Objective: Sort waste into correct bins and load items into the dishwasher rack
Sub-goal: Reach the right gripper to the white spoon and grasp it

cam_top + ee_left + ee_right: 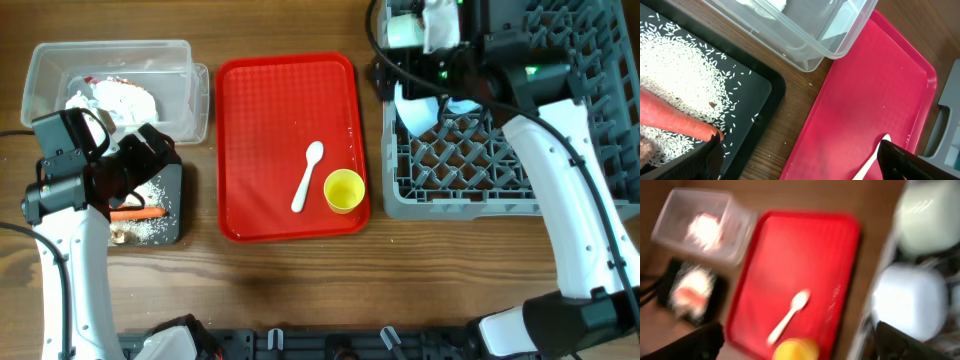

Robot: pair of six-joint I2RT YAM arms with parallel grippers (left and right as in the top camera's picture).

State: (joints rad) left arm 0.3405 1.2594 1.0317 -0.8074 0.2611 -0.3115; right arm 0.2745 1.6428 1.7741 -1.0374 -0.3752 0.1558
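Note:
The white spoon's wide far end [314, 153] [800, 300] lies clear of the cup. I need to move my right gripper next from the rack over the red tray and down onto it.
The orange carrot [137, 213], white rice [155, 228] and a brown scrap [120, 236] lie in the black tray [172, 178]. Crumpled paper with a red wrapper piece [112, 97] lies in the clear tub [60, 60]. The white spoon [307, 176] and yellow cup [343, 190] sit on the red tray [285, 95]. A light blue bowl [418, 112] and a pale green bowl [404, 30] stand in the grey rack [470, 180]. My left gripper [150, 160] is open and empty over the black tray's right edge [800, 150]. My right gripper [388, 75] is open and empty at the rack's left edge [799, 335]. The plate is hidden.
The red tray lies between the bins and the rack. In the left wrist view the carrot [675, 120], rice [680, 70], the tub's corner [810, 50] and the spoon's tip [875, 155] show. The right wrist view is blurred; it shows the cup [796, 350] and both bowls.

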